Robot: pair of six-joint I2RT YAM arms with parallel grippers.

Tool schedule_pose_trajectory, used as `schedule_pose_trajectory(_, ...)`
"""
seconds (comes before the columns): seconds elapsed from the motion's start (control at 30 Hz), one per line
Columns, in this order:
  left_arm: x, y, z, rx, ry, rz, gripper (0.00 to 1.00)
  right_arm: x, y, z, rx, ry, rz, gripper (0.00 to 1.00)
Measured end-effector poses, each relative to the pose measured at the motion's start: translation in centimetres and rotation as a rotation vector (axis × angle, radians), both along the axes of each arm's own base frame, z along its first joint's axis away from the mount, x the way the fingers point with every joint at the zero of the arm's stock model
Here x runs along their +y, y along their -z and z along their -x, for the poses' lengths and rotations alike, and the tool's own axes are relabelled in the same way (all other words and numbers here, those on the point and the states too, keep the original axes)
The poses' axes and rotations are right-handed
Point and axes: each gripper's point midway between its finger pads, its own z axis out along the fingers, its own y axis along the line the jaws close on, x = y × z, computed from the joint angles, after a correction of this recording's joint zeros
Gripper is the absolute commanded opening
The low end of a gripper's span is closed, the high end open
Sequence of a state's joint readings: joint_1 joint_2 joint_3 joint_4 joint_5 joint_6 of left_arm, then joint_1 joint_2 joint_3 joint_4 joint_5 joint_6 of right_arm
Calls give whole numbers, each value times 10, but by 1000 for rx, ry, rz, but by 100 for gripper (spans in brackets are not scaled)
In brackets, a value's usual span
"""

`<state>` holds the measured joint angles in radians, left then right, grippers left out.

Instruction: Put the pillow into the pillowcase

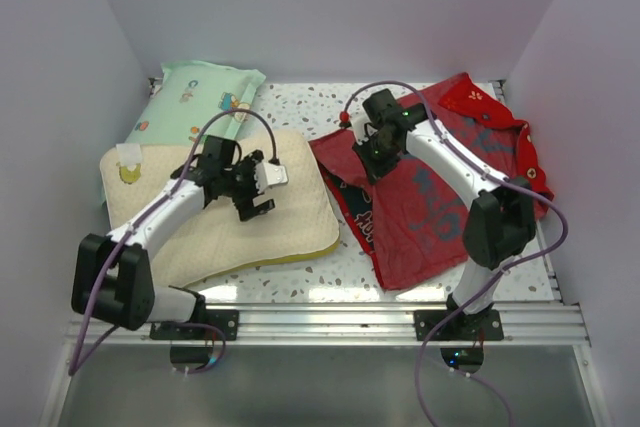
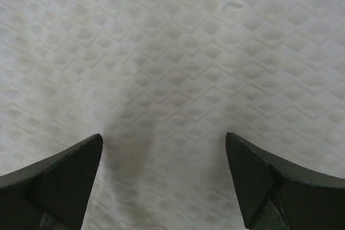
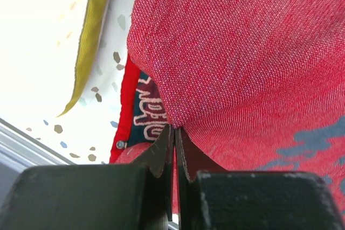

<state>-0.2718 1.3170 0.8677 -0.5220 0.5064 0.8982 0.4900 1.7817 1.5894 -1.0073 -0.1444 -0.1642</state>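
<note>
My left gripper lowers onto the dimpled cover near the pillow's middle (image 2: 164,168) next and closes on a pinch of it, since its open fingers hover just above there.
The cream-yellow dimpled pillow (image 1: 250,222) lies flat at the left of the table. My left gripper (image 1: 258,195) hovers just over its middle, jaws wide open; its wrist view shows only the dimpled cover (image 2: 178,52) between the dark fingertips (image 2: 70,171). The red pillowcase (image 1: 440,187) is spread at the right, crumpled toward the back. My right gripper (image 1: 372,162) is shut on a pinch of the pillowcase's upper red layer (image 3: 242,52) near its left edge; the fabric tents up from the tips (image 3: 174,127). Below it a printed inner layer (image 3: 148,109) shows.
A mint-green cartoon-print pillow (image 1: 195,102) lies at the back left, partly under the cream one. White walls enclose the speckled table (image 1: 300,112) on three sides. An aluminium rail (image 1: 330,322) runs along the near edge.
</note>
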Motion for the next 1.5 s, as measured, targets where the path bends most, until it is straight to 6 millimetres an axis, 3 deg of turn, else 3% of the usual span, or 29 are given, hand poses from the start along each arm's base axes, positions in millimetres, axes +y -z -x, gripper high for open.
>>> schedule_pose_trajectory(0.1, -3, 13, -21, 8, -8, -30, 100, -5, 0, 2, 21, 12, -3, 0)
schedule_pose_trajectory(0.23, -6, 47, -28, 48, 3, -94, 100, -11, 0, 2, 44, 35, -18, 0)
schedule_pose_trajectory(0.3, -6, 60, -30, 62, 8, -114, 79, -13, 0, 2, 51, 43, -28, 0)
schedule_pose_trajectory(0.33, -6, 66, -31, 71, 13, -122, 60, -12, -1, 2, 56, 44, -37, 0)
schedule_pose_trajectory(0.37, -6, 72, -31, 84, 23, -128, 28, -12, -2, 2, 62, 47, -47, 0)
schedule_pose_trajectory(0.43, -8, 77, -33, 97, 47, -134, 0, -11, -2, 3, 73, 50, -69, 0)
schedule_pose_trajectory(0.63, -8, 52, -21, 90, 147, -77, 0, -7, -11, 2, 95, 67, -147, 0)
schedule_pose_trajectory(0.83, -14, 5, 26, 131, 295, -19, 0, -4, -33, -1, 62, 91, -232, 0)
schedule_pose_trajectory(0.93, -23, -8, 44, 154, 348, 3, 0, -1, -46, -2, 37, 93, -280, 0)
schedule_pose_trajectory(1.33, -90, 1, 106, 308, 561, 40, 0, 3, -74, -2, -21, 82, -363, 0)
schedule_pose_trajectory(1.4, -101, 3, 110, 350, 562, 53, 0, 4, -75, -1, -20, 76, -371, 0)
schedule_pose_trajectory(1.5, -117, 9, 95, 412, 523, 63, 0, 5, -77, 5, -14, 48, -389, 0)
